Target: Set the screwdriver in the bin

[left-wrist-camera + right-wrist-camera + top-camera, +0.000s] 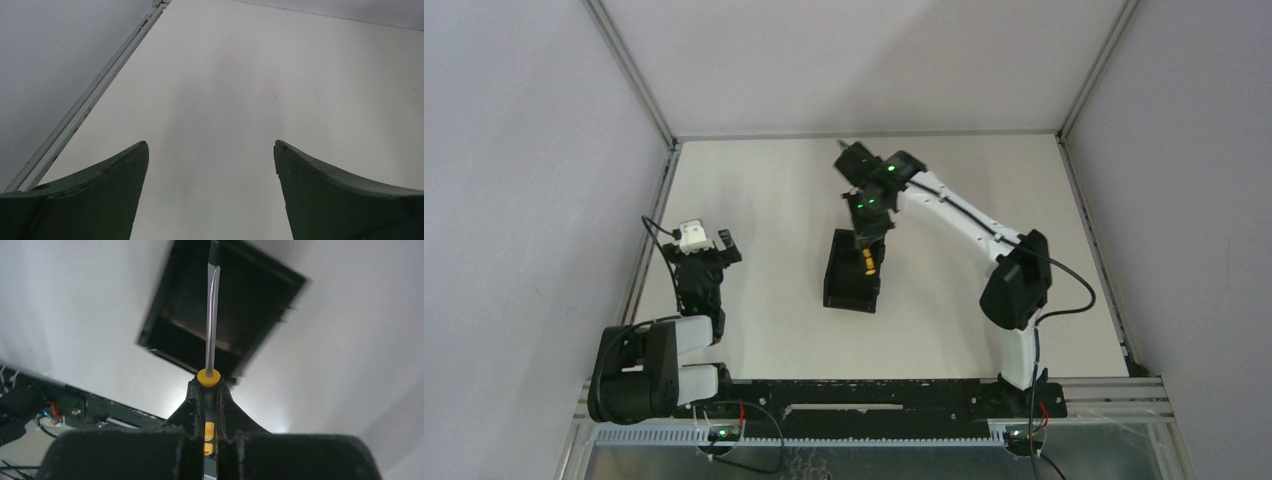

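Note:
My right gripper moves down through the black bin's open top next and releases the screwdriver's handle between the bin's sides, since the bin's empty bottom is below my gripper.
My right gripper (pixel 207 390) is shut on the yellow-and-black handle of the screwdriver (pixel 212 315), whose thin metal shaft points away from the wrist over the open top of the black bin (pixel 180 290). From above, the right gripper (pixel 865 248) hangs over the far end of the bin (pixel 842 290), with the yellow handle of the screwdriver (pixel 867 263) showing just below the fingers. The left gripper (pixel 706 246) rests at the left side of the table, far from the bin. Its fingers (pixel 107 195) stand wide apart over bare tabletop, nothing between them.
A metal frame rail (pixel 649 235) runs along the table's left edge, close to the left gripper. The black base rail (pixel 874 395) with cables lies at the near edge. White walls enclose the table on three sides.

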